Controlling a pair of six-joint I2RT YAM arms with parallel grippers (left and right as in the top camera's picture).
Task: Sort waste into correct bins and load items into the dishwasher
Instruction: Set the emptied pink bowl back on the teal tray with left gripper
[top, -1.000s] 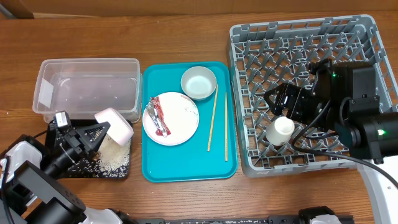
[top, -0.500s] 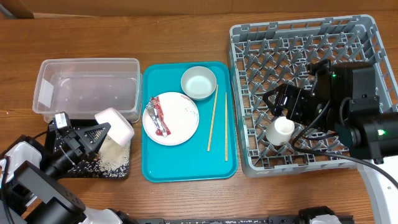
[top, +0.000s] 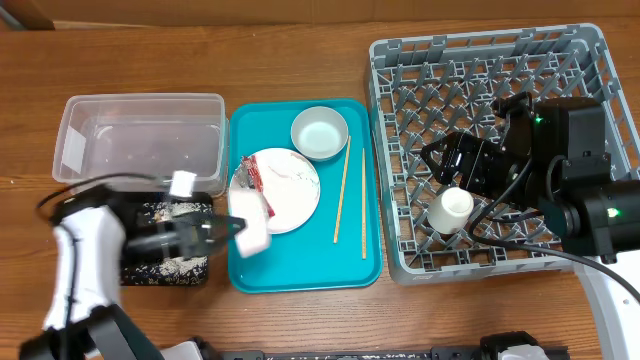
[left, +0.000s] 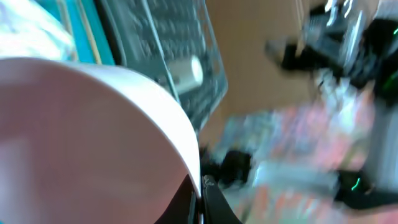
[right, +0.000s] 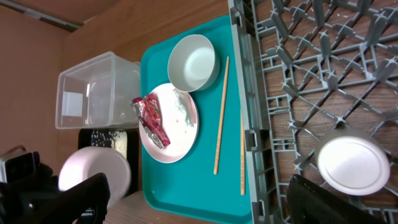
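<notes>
I should swing the pink bowl over, lower it and release it with my left gripper, because the tray's bare near part is below my left gripper and to its right in the overhead view.
My left gripper (top: 232, 228) is shut on the rim of the pink bowl, held tilted over the teal tray's left edge; the left wrist view shows the fingers (left: 200, 186) pinching the pink bowl. The large plate (top: 285, 192) carries the red-and-white wrapper (top: 250, 182). The white bowl (top: 320, 133) and two chopsticks (top: 342, 195) lie on the teal tray. Rice lies in the black tray (top: 165, 262). The clear tub (top: 140, 140) stands behind it. My right gripper (top: 447, 168) is open above the dish rack (top: 500, 70), just behind the cup (top: 452, 208). Some food smears lie on the large plate.
The teal tray (top: 300, 262) sits between the bins and the rack. The right wrist view shows the white bowl (right: 193, 62), large plate (right: 177, 127), wrapper (right: 149, 118), pink bowl (right: 96, 174), cup (right: 351, 165) and rack wall (right: 249, 112).
My left arm has swung right from over the black tray, carrying the pink bowl to the teal tray's left edge. The right arm has barely moved.
</notes>
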